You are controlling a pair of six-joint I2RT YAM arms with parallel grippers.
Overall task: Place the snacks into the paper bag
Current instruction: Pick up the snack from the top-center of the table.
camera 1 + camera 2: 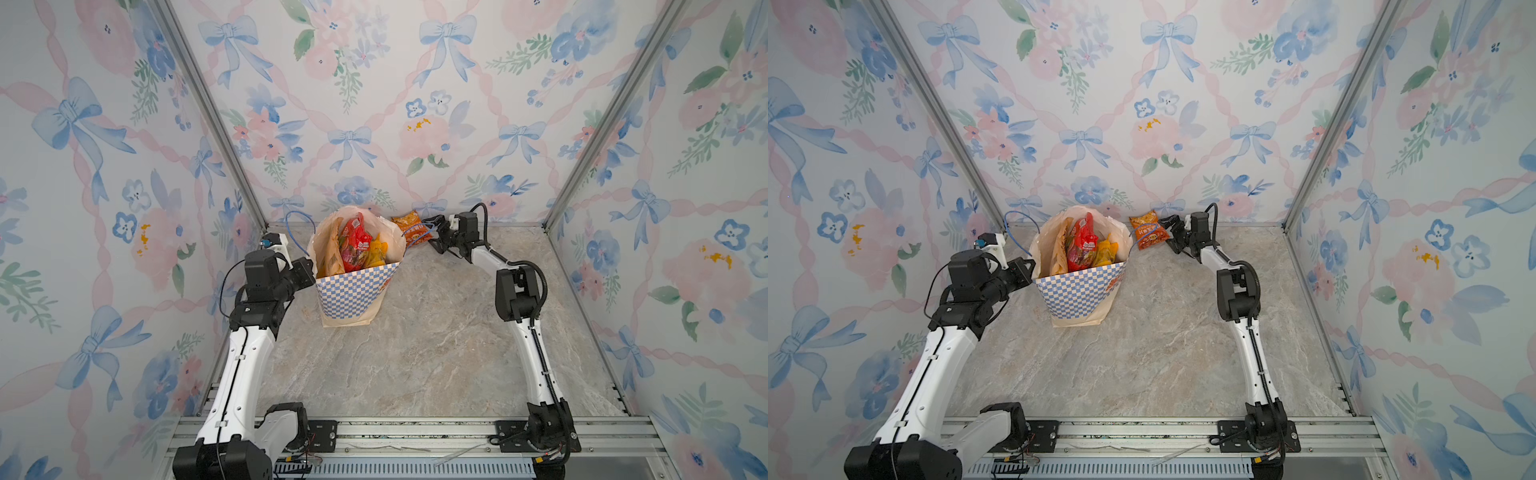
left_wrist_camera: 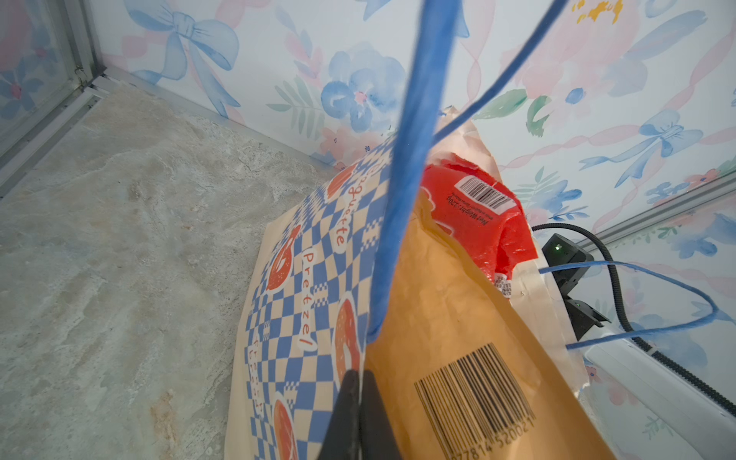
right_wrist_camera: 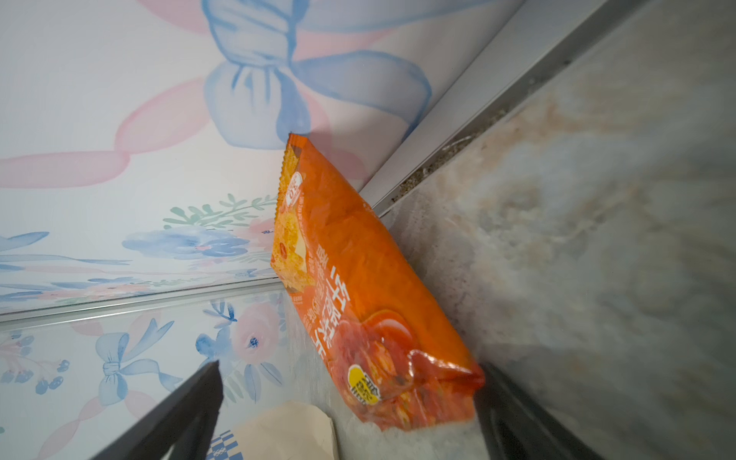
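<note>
The right gripper eases a little toward the bag and closes on the orange packet's lower end (image 1: pixel 1160 237) (image 3: pixel 429 392) next. That end lies bagward between its open fingers.
The checkered paper bag (image 1: pixel 353 291) stands upright at the back of the table and leans a little. Inside it are a tan kraft pouch (image 2: pixel 450 318), a red packet (image 1: pixel 353 245) and a yellow packet (image 1: pixel 376 253). My left gripper (image 2: pixel 360 376) is shut on the bag's left rim, also seen in a top view (image 1: pixel 1027 268). One orange snack packet (image 3: pixel 358 286) lies on the table right of the bag, against the back wall. My right gripper (image 3: pixel 352 370) is open, its two fingers either side of the packet's near end (image 1: pixel 436 232).
A blue cord handle (image 1: pixel 417 237) of the bag sticks out to the right; the other handle (image 2: pixel 410 159) loops up by my left wrist. The flowered back wall (image 1: pixel 374 124) rises just behind bag and packet. A metal rail (image 1: pixel 415 432) runs along the front edge.
</note>
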